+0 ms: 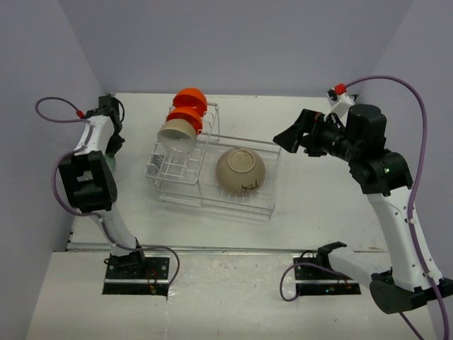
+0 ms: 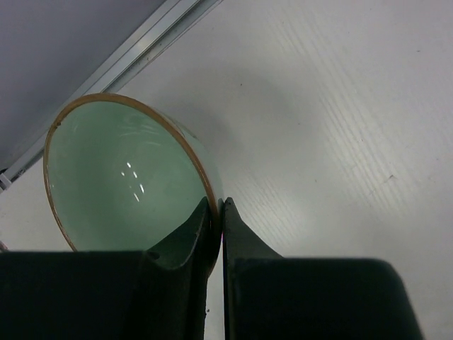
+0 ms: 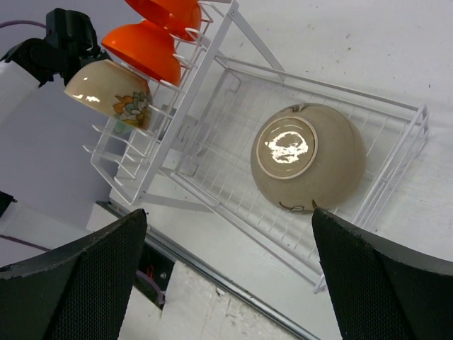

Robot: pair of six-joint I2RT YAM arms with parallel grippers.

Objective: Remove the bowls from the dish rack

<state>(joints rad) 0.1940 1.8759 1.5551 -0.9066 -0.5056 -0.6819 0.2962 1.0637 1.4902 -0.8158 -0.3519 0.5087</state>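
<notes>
The clear tabletop by the metal bar [image 1: 121,165] [image 2: 219,131] is close below my left gripper, so the gripper will next move down and open to let go of the mint-green bowl's rim.
My left gripper [image 2: 216,212] is shut on the rim of the pale mint-green bowl [image 2: 124,180], one finger inside and one outside, low over the table near its left edge. The dish rack [image 1: 212,193] stands mid-table. Its upright section holds two orange bowls [image 1: 190,99] [image 1: 187,117] and a beige bowl [image 1: 177,133] on edge. The larger tan bowl [image 1: 241,171] lies upside down in the lower basket, its foot ring [image 3: 287,146] facing up. My right gripper [image 1: 287,138] hangs open above and to the right of the rack, with nothing between its fingers [image 3: 78,283].
A metal rail [image 2: 120,60] runs along the table's left edge beside the mint-green bowl. Another rail [image 1: 226,248] crosses the near edge in front of the rack. Purple cables [image 1: 417,142] loop off both arms.
</notes>
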